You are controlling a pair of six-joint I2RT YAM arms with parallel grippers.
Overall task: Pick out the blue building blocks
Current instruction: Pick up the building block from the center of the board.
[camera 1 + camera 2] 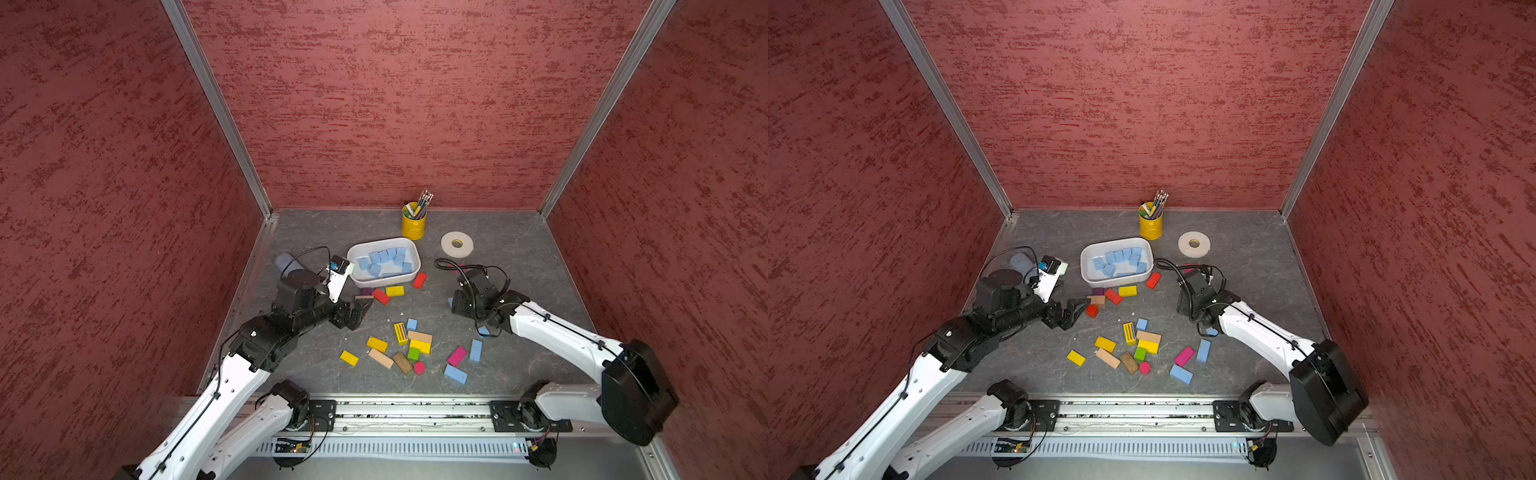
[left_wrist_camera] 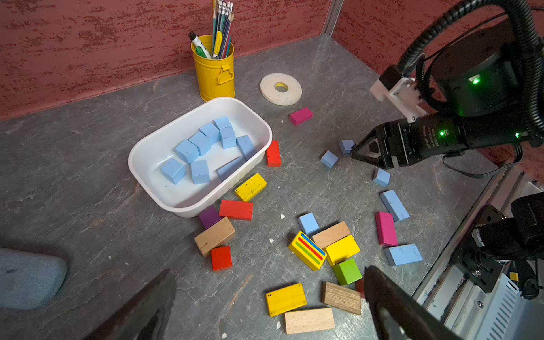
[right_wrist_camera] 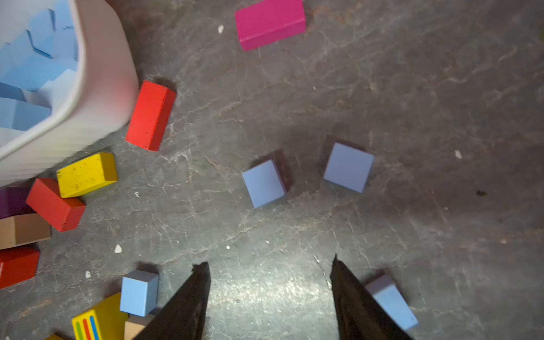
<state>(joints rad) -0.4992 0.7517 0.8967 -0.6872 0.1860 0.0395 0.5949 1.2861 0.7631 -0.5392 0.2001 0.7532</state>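
Next I should move my right gripper back and lower astride the far half of the blue brick farther from the metal bar, since the brick's long sides lie bare there.
A white tub [image 1: 353,254] [image 2: 259,129] holds several blue blocks [image 1: 384,262] [image 2: 203,144]. More blue blocks lie loose on the grey table. Two blue cubes [image 3: 265,184] [image 3: 348,167] sit just ahead of my right gripper [image 3: 269,262] [image 2: 357,153], which hangs low and open over bare table. A third blue block [image 3: 391,300] lies beside one of its fingers. Blue bricks [image 1: 476,350] [image 1: 456,374] and a cube [image 1: 412,324] lie nearer the front. My left gripper [image 1: 361,309] [image 2: 269,272] stands wide open and holds nothing, above the table left of the mixed pile.
Red, yellow, green, pink, purple and wooden blocks [image 1: 419,345] are scattered among the blue ones. A yellow pencil can [image 1: 414,222] and a tape roll [image 1: 457,244] stand at the back. A grey-blue object [image 1: 286,262] lies far left. Red walls enclose three sides, with a metal rail [image 1: 415,409] in front.
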